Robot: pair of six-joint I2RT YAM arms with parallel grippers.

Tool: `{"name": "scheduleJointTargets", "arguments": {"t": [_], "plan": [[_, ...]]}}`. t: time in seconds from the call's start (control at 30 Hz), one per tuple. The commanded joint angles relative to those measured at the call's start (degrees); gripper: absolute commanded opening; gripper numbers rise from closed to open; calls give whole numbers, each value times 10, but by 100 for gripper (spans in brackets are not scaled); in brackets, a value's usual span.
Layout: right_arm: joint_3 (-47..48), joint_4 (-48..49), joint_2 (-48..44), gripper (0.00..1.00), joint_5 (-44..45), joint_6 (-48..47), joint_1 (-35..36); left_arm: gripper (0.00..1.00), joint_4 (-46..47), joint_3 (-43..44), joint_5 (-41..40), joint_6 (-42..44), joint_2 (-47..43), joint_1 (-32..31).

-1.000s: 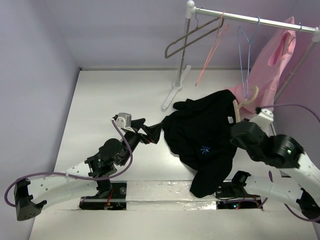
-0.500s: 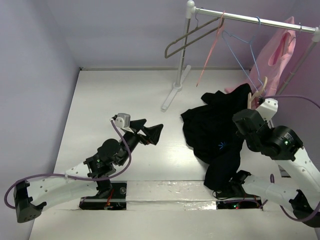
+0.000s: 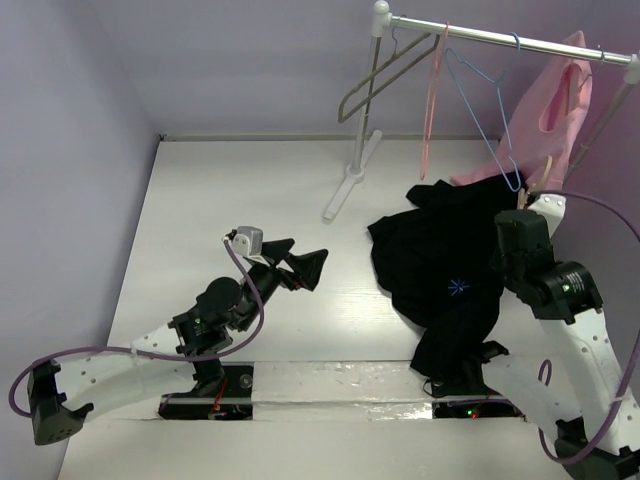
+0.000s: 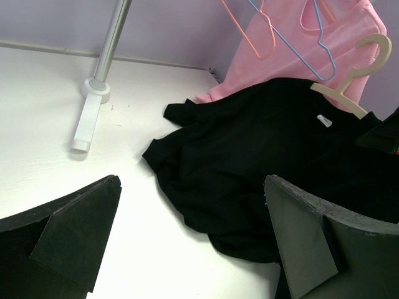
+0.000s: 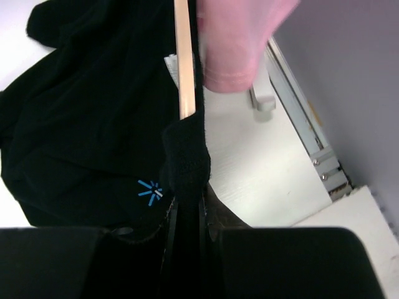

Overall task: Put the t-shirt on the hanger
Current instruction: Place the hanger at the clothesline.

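Note:
Bare bar (image 3: 553,46) beside the blue hanger is above my right gripper and farther outward, so I should move my right gripper up and outward next, hook the wooden hanger there and let go.
The black t-shirt (image 3: 440,265) hangs in a bunch from the tan wooden hanger (image 4: 349,75), its lower part trailing on the table at the right. My right gripper (image 3: 518,215) is shut on the hanger's arm (image 5: 182,68) where black cloth (image 5: 93,112) wraps it, and holds it raised beside the pink garment (image 3: 545,120). My left gripper (image 3: 303,266) is open and empty over bare table, left of the shirt (image 4: 262,162). Its fingers (image 4: 81,230) frame the shirt without touching it.
A clothes rack stands at the back, with its pole (image 3: 362,110) and foot (image 3: 340,195) left of the shirt. On its rail (image 3: 500,38) hang grey (image 3: 375,75), pink (image 3: 430,100) and blue (image 3: 490,120) wire hangers. Purple walls close in on three sides.
My left gripper was already open and has stayed put. My right arm carried the hanger and shirt to the right and back, towards the pink garment.

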Motion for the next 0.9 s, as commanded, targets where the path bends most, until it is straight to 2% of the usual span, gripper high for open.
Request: {"name": "scheduleJointTargets", "arguments": {"t": [0.0,0.13,0.33,0.53,0.67,0.87], "plan": [[-15,125,-9,0,-35,-92,-44,99,31,-4,2,-3,-3,3],[-5,161,-11,0,-70,-113,-44,99,34,-3,3,-3,6,8],[36,152,-10,0,-156,-113,-44,99,37,-2,9,-6,13,8],[54,149,-8,0,-193,-118,-44,99,39,-4,11,-7,17,13],[59,162,6,0,-180,-140,-44,99,40,-3,11,-7,25,13],[114,179,71,0,-103,-183,-44,99,39,-4,7,-6,27,13]]}}
